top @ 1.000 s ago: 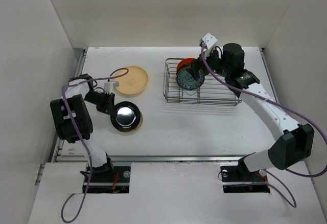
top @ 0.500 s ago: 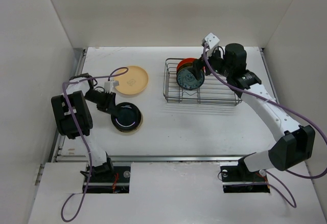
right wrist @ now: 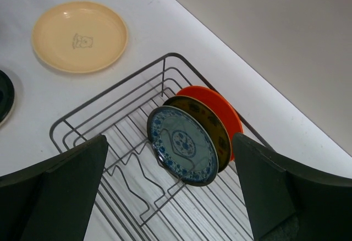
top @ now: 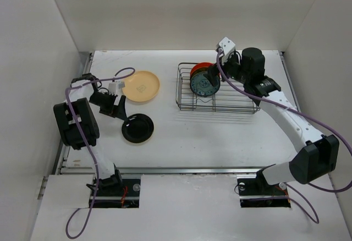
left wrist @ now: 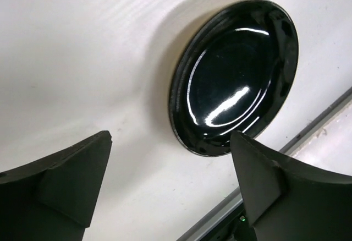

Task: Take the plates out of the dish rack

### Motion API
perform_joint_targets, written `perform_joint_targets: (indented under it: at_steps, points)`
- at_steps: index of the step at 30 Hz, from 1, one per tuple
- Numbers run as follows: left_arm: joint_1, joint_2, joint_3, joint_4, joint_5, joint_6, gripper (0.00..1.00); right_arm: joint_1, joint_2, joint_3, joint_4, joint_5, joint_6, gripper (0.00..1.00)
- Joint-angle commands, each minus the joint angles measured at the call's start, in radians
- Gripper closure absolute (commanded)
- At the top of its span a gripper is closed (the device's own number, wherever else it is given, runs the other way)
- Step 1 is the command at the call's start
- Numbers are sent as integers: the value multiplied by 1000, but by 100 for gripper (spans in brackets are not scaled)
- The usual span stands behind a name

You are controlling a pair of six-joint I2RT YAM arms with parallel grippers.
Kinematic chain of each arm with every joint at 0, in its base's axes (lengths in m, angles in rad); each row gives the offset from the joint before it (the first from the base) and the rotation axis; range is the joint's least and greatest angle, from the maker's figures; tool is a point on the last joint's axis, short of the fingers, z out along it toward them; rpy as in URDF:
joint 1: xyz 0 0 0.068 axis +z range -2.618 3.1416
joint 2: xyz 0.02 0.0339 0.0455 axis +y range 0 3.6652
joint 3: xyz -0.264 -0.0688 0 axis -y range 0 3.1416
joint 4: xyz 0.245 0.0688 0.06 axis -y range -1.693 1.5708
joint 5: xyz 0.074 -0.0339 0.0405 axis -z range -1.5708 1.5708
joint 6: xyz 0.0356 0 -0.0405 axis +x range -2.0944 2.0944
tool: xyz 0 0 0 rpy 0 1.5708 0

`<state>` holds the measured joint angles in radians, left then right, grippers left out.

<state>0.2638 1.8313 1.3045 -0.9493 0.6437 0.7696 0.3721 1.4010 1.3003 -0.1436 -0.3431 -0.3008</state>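
Next, the right gripper moves down and turns to bring its fingers astride the teal plate's rim [top: 218, 85] [right wrist: 216, 165] by the bare dividers, since that plate stands below the gripper.
The dish rack [top: 231, 104] [right wrist: 104, 106] stands at the back right with three plates upright at its left end: dark teal patterned [top: 204, 84] [right wrist: 182, 144], yellow patterned [right wrist: 217, 131] and orange-red [right wrist: 217, 99]. My right gripper [top: 212, 76] [right wrist: 169, 138] hovers open high above them, the teal plate showing between its fingers. A peach plate [top: 141, 85] [right wrist: 80, 36] and a glossy dark plate [top: 137, 127] [left wrist: 234, 76] lie flat on the table. My left gripper [top: 116, 108] [left wrist: 170, 139] is open beside the dark plate, holding nothing.
White walls close in the table on the left, back and right. A metal rail [left wrist: 297, 142] runs along the table's near edge, close to the dark plate. The rack's right part shows only bare zigzag dividers [right wrist: 132, 183].
My left gripper has opened and let go of the dark plate, which now lies flat on the table, and has drawn back up and to the left. The right arm has barely moved.
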Motion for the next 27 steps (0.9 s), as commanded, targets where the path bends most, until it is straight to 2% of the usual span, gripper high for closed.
perform_joint_targets:
  at_steps: [1,2,8,10,13,16,18,23,24,27]
  points:
    - [9,-58,79,-40,-4,13,11,-9,-33,-18,38,52,-75,0]
    - [9,-70,97,-61,-4,13,8,-9,-33,-18,38,52,-95,0]
    - [9,-153,286,-101,33,13,4,-18,-4,-50,19,139,-265,0]
    - [9,-207,299,-63,33,-1,1,-18,35,-50,19,165,-348,0]
    - [-20,-280,250,50,2,-64,0,-28,82,-59,47,165,-437,7]
    - [-52,-335,202,150,-27,-136,0,-61,130,-59,72,104,-538,13]
    - [-61,-345,182,176,-36,-168,0,-81,162,-30,84,37,-572,13]
    - [-61,-368,171,196,-10,-190,0,-145,286,106,-30,-143,-636,11]
    - [-70,-368,180,196,-1,-190,0,-156,302,126,-51,-218,-647,11]
    - [-71,-377,191,196,8,-201,0,-167,354,206,-132,-286,-647,11]
